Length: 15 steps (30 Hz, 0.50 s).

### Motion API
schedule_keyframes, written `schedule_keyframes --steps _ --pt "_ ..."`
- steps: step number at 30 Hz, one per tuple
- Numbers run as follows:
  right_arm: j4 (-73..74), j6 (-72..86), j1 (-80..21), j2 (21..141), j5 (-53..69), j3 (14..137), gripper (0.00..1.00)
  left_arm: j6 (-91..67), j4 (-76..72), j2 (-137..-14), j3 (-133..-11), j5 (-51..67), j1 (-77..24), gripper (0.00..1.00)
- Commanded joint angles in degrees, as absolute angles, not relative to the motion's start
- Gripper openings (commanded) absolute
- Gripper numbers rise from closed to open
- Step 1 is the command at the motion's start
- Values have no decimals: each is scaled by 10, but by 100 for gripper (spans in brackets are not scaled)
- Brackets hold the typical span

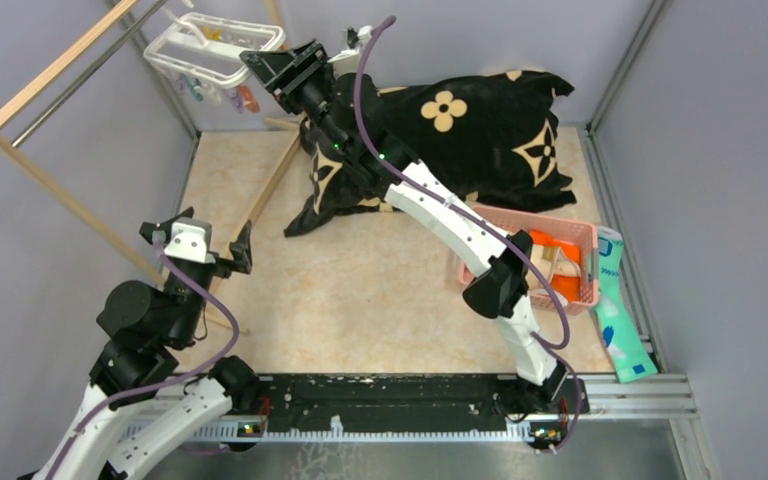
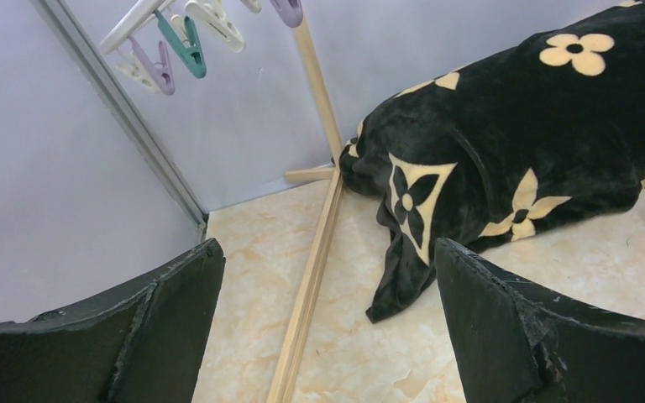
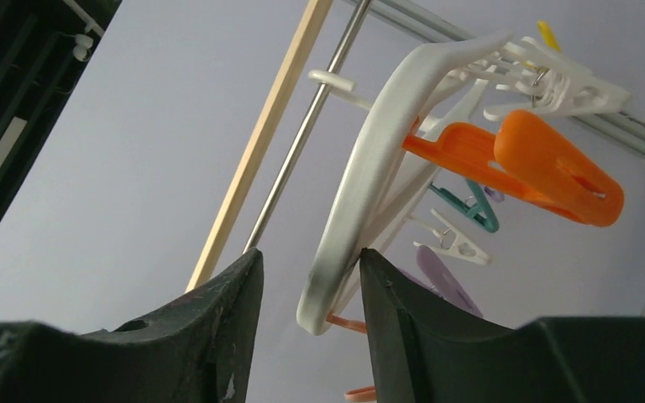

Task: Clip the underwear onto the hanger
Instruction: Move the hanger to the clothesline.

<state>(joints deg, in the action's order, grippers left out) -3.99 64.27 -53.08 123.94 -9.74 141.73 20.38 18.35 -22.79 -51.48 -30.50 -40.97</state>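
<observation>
My left gripper rises outward to the hanger's near rim (image 1: 219,81) beside my right gripper next and closes there, since that part of it is still uncovered.
The white hanger (image 1: 210,45) hangs from the metal bar at the back left, with orange, teal and purple clips dangling under it. My right gripper (image 1: 260,62) is raised at its near corner. In the right wrist view the hanger (image 3: 369,185) rim runs between the fingers of the right gripper (image 3: 311,269), which is open: one finger touches the rim and a gap shows on the other side. My left gripper (image 1: 200,236) stands open and empty above the floor at the left, as the left wrist view (image 2: 327,260) shows. The underwear is not plainly visible.
A black blanket (image 1: 460,130) with beige flowers lies at the back centre. A pink basket (image 1: 580,235) with orange and pale items stands at the right, with a teal packet (image 1: 620,320) beside it. The wooden rack (image 1: 50,190) leans along the left, its foot rail (image 2: 311,269) on the floor.
</observation>
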Motion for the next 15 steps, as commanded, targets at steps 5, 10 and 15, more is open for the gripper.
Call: schedule_keyframes --steps 5,10,15 --pt "-59 704 -514 1245 -70 1418 50 202 188 -232 -518 -288 -407 100" --pt "-45 716 -501 1266 -71 1436 49 214 181 -232 -516 -281 -407 100" --pt "-39 723 -490 1277 -66 1444 37 262 160 -231 -512 -280 -407 100"
